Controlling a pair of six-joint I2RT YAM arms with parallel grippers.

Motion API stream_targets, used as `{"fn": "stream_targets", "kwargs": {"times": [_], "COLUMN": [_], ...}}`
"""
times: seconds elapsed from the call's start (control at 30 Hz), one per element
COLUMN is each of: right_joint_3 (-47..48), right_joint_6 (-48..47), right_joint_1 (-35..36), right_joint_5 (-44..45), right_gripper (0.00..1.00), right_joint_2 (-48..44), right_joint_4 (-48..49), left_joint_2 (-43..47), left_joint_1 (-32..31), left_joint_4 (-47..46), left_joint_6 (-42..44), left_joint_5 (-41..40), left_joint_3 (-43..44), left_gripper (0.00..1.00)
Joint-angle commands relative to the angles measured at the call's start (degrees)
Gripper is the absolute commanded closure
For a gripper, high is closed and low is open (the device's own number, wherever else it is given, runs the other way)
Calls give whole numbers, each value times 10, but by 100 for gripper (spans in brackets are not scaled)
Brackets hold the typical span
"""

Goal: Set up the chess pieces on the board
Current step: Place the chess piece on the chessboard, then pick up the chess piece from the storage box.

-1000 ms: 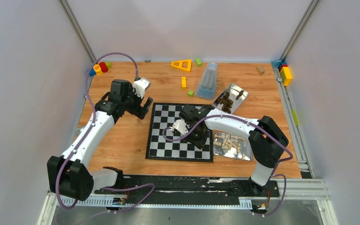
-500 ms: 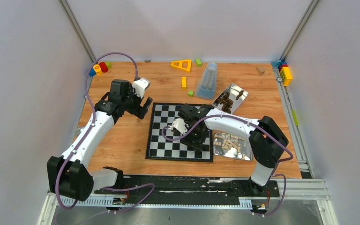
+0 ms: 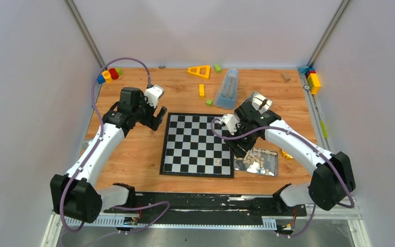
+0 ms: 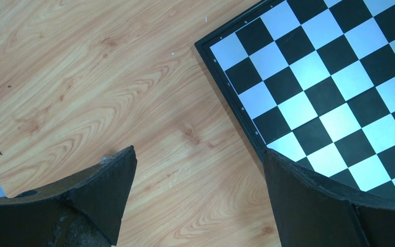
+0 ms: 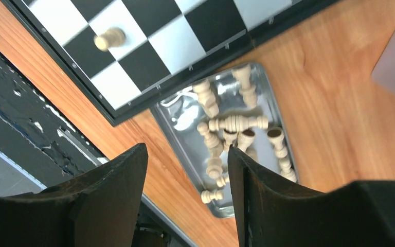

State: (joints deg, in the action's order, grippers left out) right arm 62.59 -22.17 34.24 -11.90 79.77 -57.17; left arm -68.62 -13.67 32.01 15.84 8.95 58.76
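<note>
I will move my right gripper to the right in the top view next, and then bring it down to a cream piece's base (image 3: pixel 262 166) (image 5: pixel 214 168) in the tin.
The checkered board (image 3: pixel 185 139) lies flat in the middle of the table. One cream chess piece (image 3: pixel 218 162) stands on a square near its front right corner; the right wrist view shows it too (image 5: pixel 109 38). Several more cream pieces (image 5: pixel 235 123) lie in a metal tin (image 3: pixel 269 171) right of the board. My right gripper (image 3: pixel 240 148) is open and empty above the tin's left end (image 5: pixel 187 170). My left gripper (image 3: pixel 157 118) is open and empty over bare wood at the board's far left corner (image 4: pixel 199 170).
A second tin with dark pieces (image 3: pixel 259 103) sits behind the right wrist. A blue clear container (image 3: pixel 228 88), a yellow triangle (image 3: pixel 199 71) and small yellow and green blocks lie at the back. Coloured blocks sit in both far corners (image 3: pixel 108 75).
My right gripper has moved from over the board's right side to above the tin, leaving one cream piece standing on the board. The left arm has not moved.
</note>
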Motion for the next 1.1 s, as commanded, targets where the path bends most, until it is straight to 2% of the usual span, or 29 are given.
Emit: {"fn": "stream_targets", "kwargs": {"times": [0.0,0.4,0.6,0.77,0.83,0.97,1.07], "right_joint_3": [-51,-128,-138,-144,-144,-135,-119], "right_joint_6": [-8,-29,-30,-29,-28,-36,-53], "right_joint_1": [-37,-74,-77,-78,-77,-78,-79], "right_joint_5": [-7,19,26,35,39,33,7], "right_gripper": [41,49,66,73,81,98,100], "right_joint_2": [-33,-36,-35,-36,-39,-55,-71], "right_joint_4": [-8,22,23,28,28,10,-20], "left_joint_2": [10,-1,-2,-4,-6,-5,0], "left_joint_1": [4,4,4,4,4,4,3], "left_joint_4": [-6,-5,-5,-6,-7,-5,-7], "left_joint_6": [12,13,14,16,18,30,47], "left_joint_5": [12,22,23,27,31,74,150], "left_joint_3": [7,7,5,3,3,1,-6], "left_gripper": [0,0,0,0,0,0,1]}}
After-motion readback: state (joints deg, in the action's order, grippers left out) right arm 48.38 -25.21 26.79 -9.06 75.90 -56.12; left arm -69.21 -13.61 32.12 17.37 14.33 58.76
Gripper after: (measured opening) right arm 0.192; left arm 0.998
